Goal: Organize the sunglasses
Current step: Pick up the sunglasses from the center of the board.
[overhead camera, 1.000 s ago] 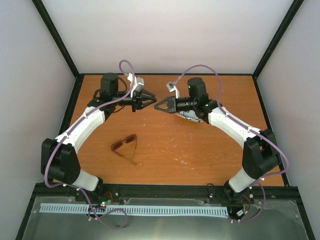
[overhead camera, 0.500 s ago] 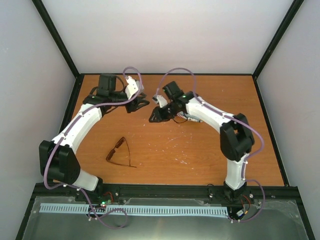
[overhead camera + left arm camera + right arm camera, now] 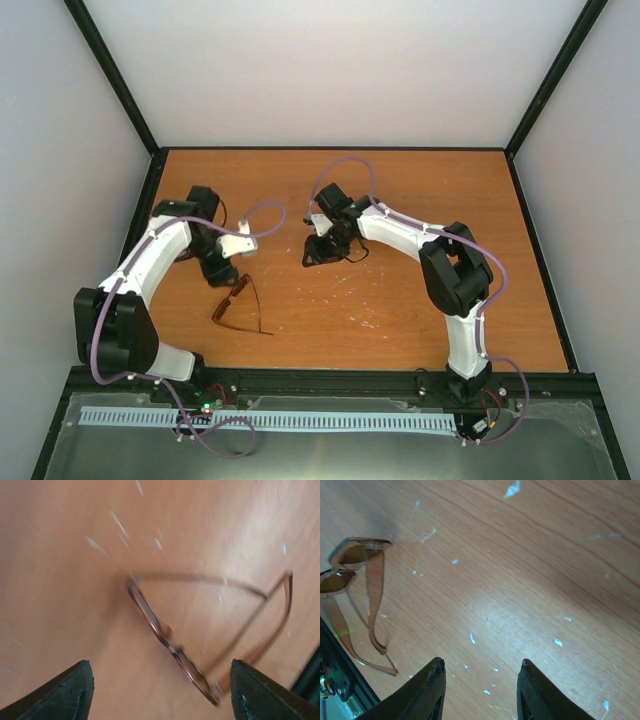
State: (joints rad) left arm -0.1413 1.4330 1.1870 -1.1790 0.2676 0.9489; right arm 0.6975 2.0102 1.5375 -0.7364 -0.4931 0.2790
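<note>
I will next lower my left gripper and pull it back onto the near lens point(image 3: 222, 309) point(image 3: 193, 673) of the sunglasses.
The sunglasses point(image 3: 233, 301), with a thin reddish-brown frame and brownish lenses, lie on the wooden table point(image 3: 400, 300) with their temple arms unfolded. My left gripper point(image 3: 222, 273) hangs just behind them, open wide. In the left wrist view, the lens front point(image 3: 170, 642) runs diagonally between and just ahead of the left gripper point(image 3: 161, 690), touching neither fingertip. My right gripper point(image 3: 313, 254) stands to the right of the glasses, open with only bare wood between its fingers point(image 3: 432, 685). The right wrist view shows the sunglasses point(image 3: 350, 572) at its left edge.
White scuff marks point(image 3: 345, 275) dot the wood. Black frame posts point(image 3: 150, 200) and pale walls close in the table at left, back and right. A black rail point(image 3: 330, 380) runs along the near edge by the arm bases.
Both arms have swung from the back centre down toward the sunglasses, the left coming closest. Both grippers have opened wider. The glasses lie slightly nearer and turned compared with a second ago.
</note>
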